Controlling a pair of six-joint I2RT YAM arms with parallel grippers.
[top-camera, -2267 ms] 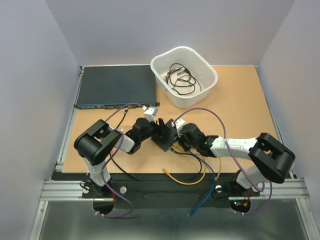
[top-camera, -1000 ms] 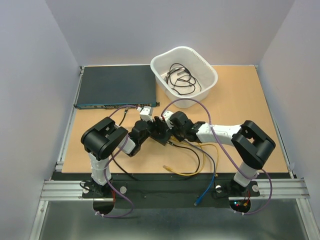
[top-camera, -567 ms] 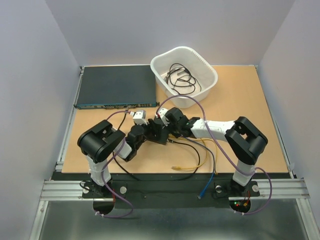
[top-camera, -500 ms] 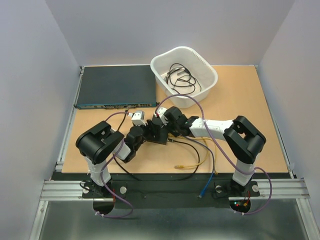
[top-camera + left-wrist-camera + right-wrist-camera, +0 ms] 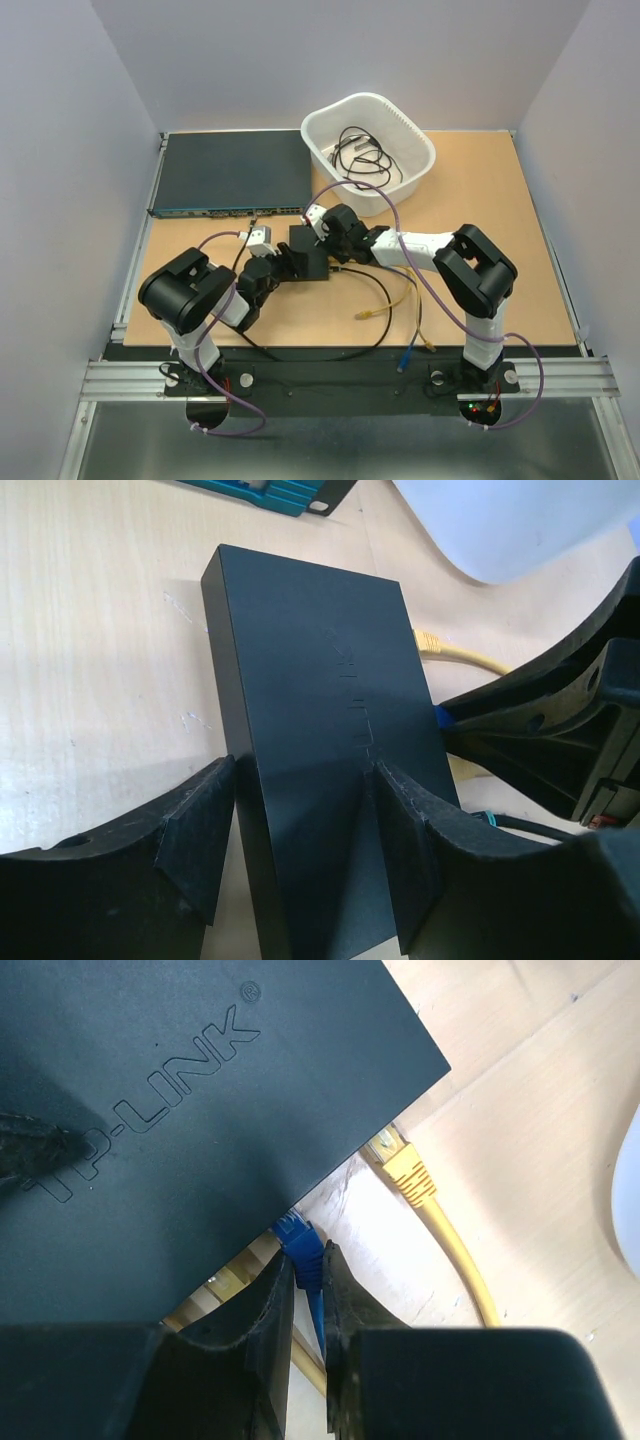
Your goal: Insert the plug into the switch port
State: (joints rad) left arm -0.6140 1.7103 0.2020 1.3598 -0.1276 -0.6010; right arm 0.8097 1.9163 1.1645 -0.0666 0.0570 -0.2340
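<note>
The blue plug's head still shows outside, so next my right gripper should push to the left in the top view, against the switch box's port edge, and release.
The small matte-black switch box lies on the table between my two grippers. My left gripper is shut on its left edge, one finger at the left side and the other over the top face; it shows in the top view too. My right gripper is shut on a blue plug, pinched just behind its head. The plug's tip touches the port edge of the box, marked TP-LINK. The switch ports are hidden under the box's top face. A yellow plug sits at the same edge beside it.
A wide dark rack unit lies at the back left. A white tub of black cables stands at the back centre. Yellow, black and blue cables trail over the table near the front.
Both grippers and the box have shifted left, the right gripper and the box also a little toward the back, the left gripper slightly toward the front. The right arm has stretched further left, and the yellow and blue cables have been dragged along.
</note>
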